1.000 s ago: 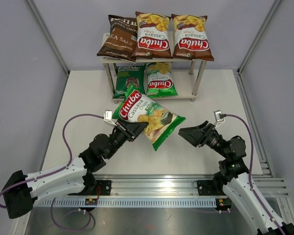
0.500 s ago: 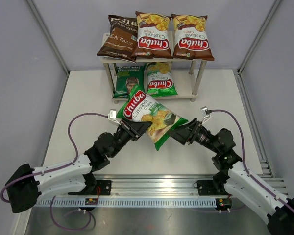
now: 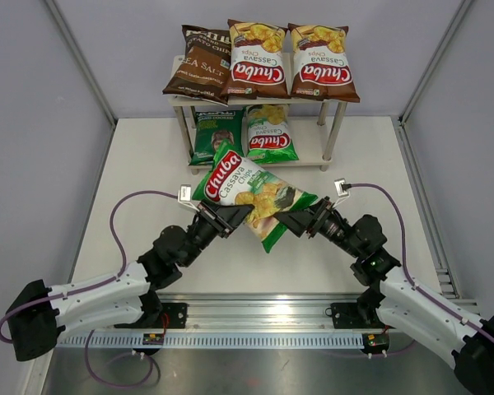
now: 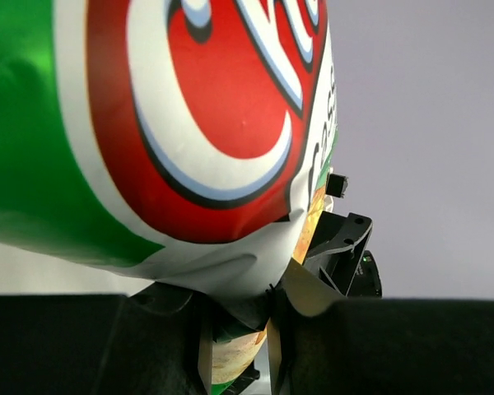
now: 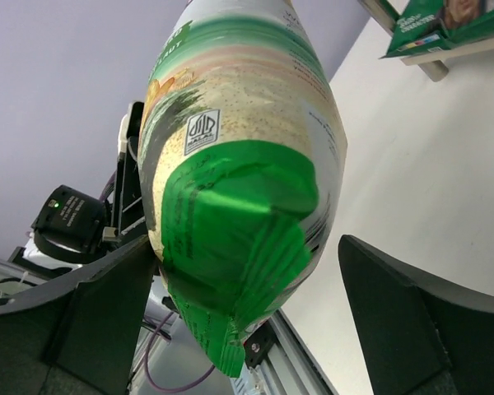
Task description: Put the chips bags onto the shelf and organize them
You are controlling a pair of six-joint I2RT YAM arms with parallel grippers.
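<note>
My right gripper needs to move slightly further onto the held bag's lower end (image 3: pixel 293 204) (image 5: pixel 237 226) and close its fingers there, since that end already hangs between them.
My left gripper (image 3: pixel 230 216) is shut on the side edge of a green Chuba Cassava bag (image 3: pixel 251 193) and holds it in the air in front of the shelf (image 3: pixel 333 132). In the left wrist view the bag (image 4: pixel 189 123) fills the upper frame, pinched at my gripper (image 4: pixel 239 329). My right gripper (image 3: pixel 292 220) is open, with its fingers either side of the bag's lower end (image 5: pixel 239 189). The top tier holds the Kettle bag (image 3: pixel 199 62) and two brown-red Chuba bags (image 3: pixel 258 59) (image 3: pixel 321 62). The lower tier holds the dark green bag (image 3: pixel 214 134) and a green Chuba bag (image 3: pixel 269 133).
The right third of the shelf's lower board (image 3: pixel 309 140) is bare. Grey walls stand at left and right of the white table (image 3: pixel 140 164). A metal rail (image 3: pixel 255 309) runs along the near edge by the arm bases.
My right arm has swung left and forward, and its open fingers now straddle the held bag's lower end. The left gripper has shifted the bag only slightly.
</note>
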